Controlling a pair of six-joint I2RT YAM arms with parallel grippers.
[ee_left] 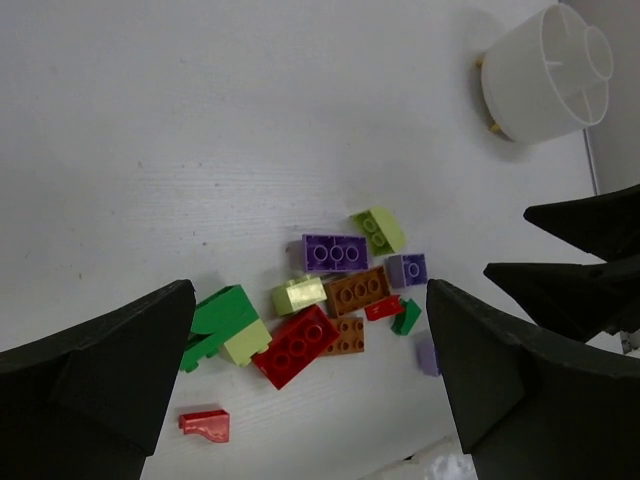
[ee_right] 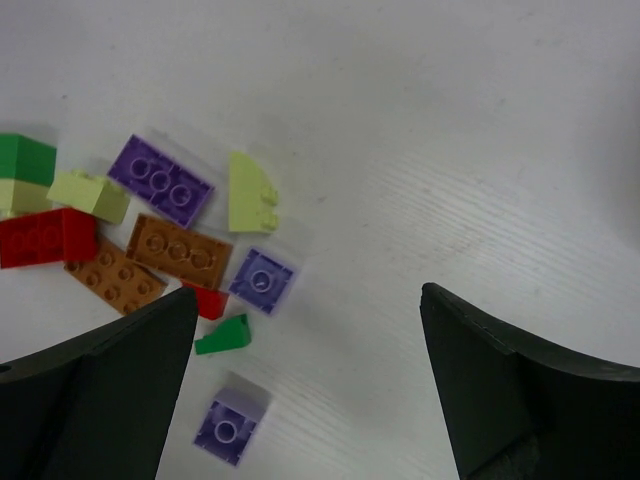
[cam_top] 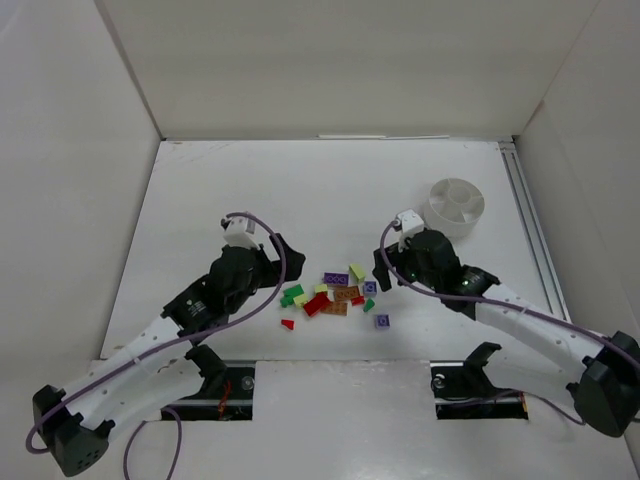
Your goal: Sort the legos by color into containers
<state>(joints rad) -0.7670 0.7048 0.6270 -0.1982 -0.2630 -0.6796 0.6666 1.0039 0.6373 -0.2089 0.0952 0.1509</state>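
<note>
The robot's right gripper has to shift to its left in the top view and go down around the pale yellow-green lego (cam_top: 357,272) (ee_right: 248,196), which lies below the gripper on that side.
The legos (cam_top: 335,294) lie in a loose cluster on the white table between my two arms. In the left wrist view a red brick (ee_left: 297,345), a purple brick (ee_left: 335,253), an orange-brown brick (ee_left: 357,291) and a green brick (ee_left: 222,312) sit below my left gripper (ee_left: 310,290), which is open and empty. A small red piece (ee_left: 205,424) lies apart. My right gripper (ee_right: 308,292) is open over bare table, just right of a purple square (ee_right: 262,280) and a small green piece (ee_right: 222,338). The white divided dish (cam_top: 456,205) stands at the back right, with no bricks visible in it.
White walls enclose the table on three sides. A metal rail (cam_top: 527,215) runs along the right edge beside the dish. My right gripper's dark fingers (ee_left: 590,225) show at the right of the left wrist view.
</note>
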